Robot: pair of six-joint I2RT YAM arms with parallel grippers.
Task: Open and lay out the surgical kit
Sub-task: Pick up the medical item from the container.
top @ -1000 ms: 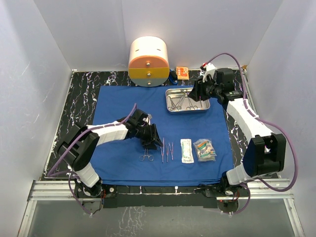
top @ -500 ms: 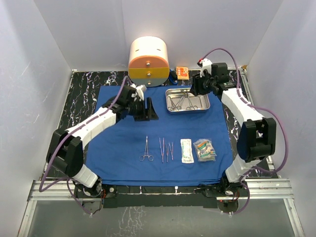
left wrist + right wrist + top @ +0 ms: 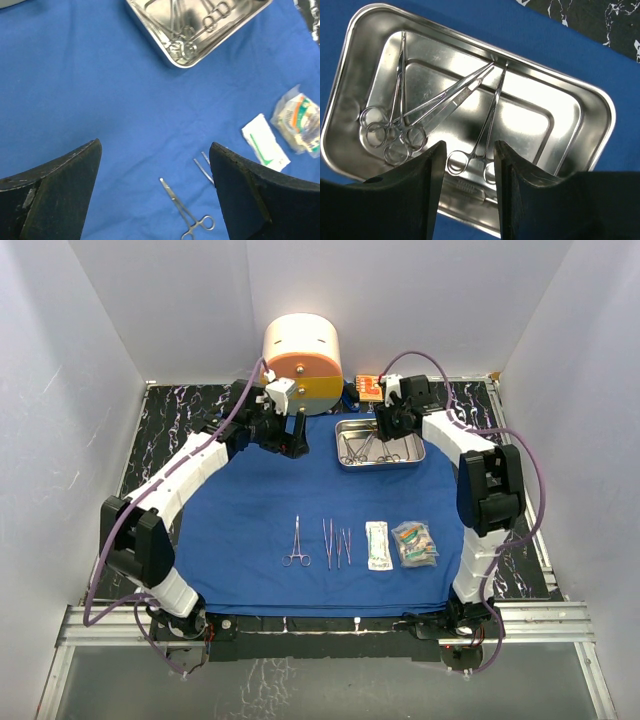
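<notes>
The right gripper will next move down and outward onto the tip end of the forceps, since that end of the forceps lies below and outward of the gripper.
The royal-blue cloth (image 3: 250, 510) lies spread flat on the table. Its steel tray (image 3: 412, 457) sits at the back right and holds several ring-handled instruments (image 3: 400, 127). Near the front lie a row of forceps (image 3: 297, 543), thin tweezers (image 3: 336, 544), a white packet (image 3: 377, 545) and a clear packet (image 3: 415, 543). My left gripper (image 3: 298, 440) hovers open and empty left of the tray; below it show the forceps (image 3: 187, 210) and the packets (image 3: 265, 145). My right gripper (image 3: 469, 150) hangs open over the tray (image 3: 530, 120), above one pair of forceps (image 3: 487, 127).
A round cream-and-orange drawer container (image 3: 301, 360) stands at the back, close behind the left gripper. A small orange box (image 3: 368, 386) lies behind the tray. Black marbled table (image 3: 165, 430) borders the cloth, with white walls on three sides.
My left arm swung from the front row up to the back beside the tray, leaving the forceps on the cloth, and its jaws widened. My right gripper shifted left over the tray.
</notes>
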